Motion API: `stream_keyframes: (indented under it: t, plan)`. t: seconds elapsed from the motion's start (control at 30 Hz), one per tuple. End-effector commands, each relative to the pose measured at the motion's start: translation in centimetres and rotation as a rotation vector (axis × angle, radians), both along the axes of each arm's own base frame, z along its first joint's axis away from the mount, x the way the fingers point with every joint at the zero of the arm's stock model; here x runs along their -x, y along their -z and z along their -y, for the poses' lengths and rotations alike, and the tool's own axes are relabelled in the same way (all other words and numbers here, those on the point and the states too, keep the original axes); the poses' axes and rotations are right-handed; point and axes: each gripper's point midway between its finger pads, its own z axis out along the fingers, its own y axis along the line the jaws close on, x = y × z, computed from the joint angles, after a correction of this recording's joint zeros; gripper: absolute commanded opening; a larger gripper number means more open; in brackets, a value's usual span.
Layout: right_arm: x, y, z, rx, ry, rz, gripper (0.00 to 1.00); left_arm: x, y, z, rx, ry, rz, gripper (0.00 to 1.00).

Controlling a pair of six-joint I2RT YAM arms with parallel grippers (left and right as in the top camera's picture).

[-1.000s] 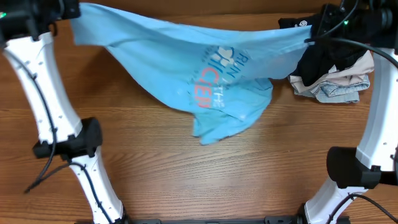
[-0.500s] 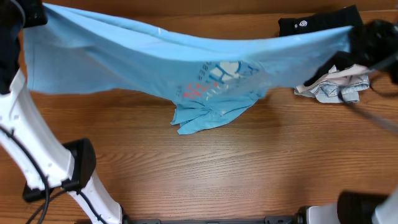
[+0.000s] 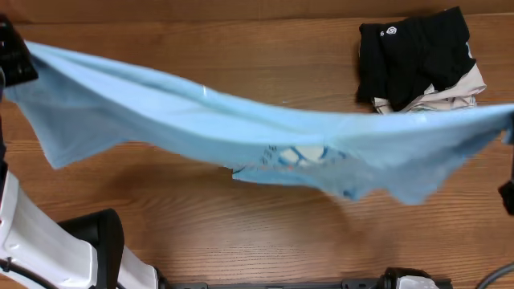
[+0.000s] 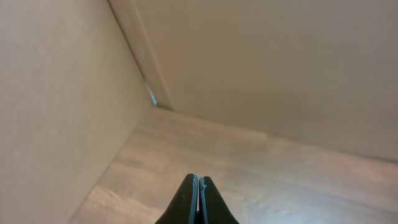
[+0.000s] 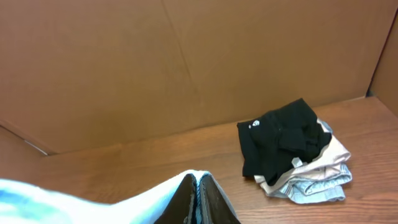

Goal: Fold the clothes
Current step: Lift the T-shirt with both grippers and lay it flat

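Next, the left gripper lowers and releases the cloth on the tabletop, since the wooden table lies below it and the T-shirt's end still hangs raised.
The light blue T-shirt [image 3: 241,128] hangs stretched in a long band across the overhead view, held up at both ends, with its printed lettering [image 3: 293,154] partly showing on the sagging lower fold. My left gripper [image 3: 22,58] is at the far left, shut on one end of the shirt. In the left wrist view that gripper [image 4: 199,185] shows its closed black jaws against the wooden table. My right gripper [image 5: 198,182] is shut on the other end, where the shirt [image 5: 93,199] spreads away to the left. In the overhead view that end runs out at the right edge.
A black garment with a small white logo [image 3: 409,52] lies at the back right on beige and pale grey-blue folded garments [image 3: 454,92]; the pile [image 5: 292,149] also shows in the right wrist view. Brown walls [image 5: 186,62] close the back. The wooden table [image 3: 241,241] lies below the shirt.
Both grippers have moved apart and toward the front, pulling the T-shirt taut. Its bunched middle has lifted off the table and the pile at the back right is uncovered.
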Motion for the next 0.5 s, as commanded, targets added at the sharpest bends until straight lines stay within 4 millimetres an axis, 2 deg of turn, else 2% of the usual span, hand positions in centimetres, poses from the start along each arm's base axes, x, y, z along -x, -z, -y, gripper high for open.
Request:
stream_keyframes:
  t: [0.0, 0.1, 0.2, 0.37, 0.4, 0.47]
  plan:
    - [-2.3, 1.2, 0.3, 0.000, 0.006, -0.062, 0.04, -0.9, 1.4, -0.7, 0.026, -0.030, -0.048, 0.04]
    - [-4.5, 3.2, 0.3, -0.013, -0.006, -0.150, 0.04, -2.4, 3.7, -1.1, 0.046, -0.031, -0.131, 0.04]
    - [-7.2, 6.0, 0.4, -0.029, -0.019, -0.269, 0.04, -4.3, 6.9, -1.6, 0.071, -0.032, -0.242, 0.04]
    - [-11.8, 11.0, 0.2, -0.063, -0.047, -0.461, 0.04, -7.8, 13.9, -2.5, 0.121, -0.033, -0.458, 0.04]
    - [-12.9, 12.4, 0.3, -0.069, -0.047, -0.509, 0.04, -8.9, 16.2, -2.7, 0.137, -0.032, -0.520, 0.04]
    - [-14.2, 14.0, 0.4, -0.077, -0.051, -0.564, 0.04, -10.1, 18.6, -3.0, 0.151, -0.031, -0.578, 0.04]
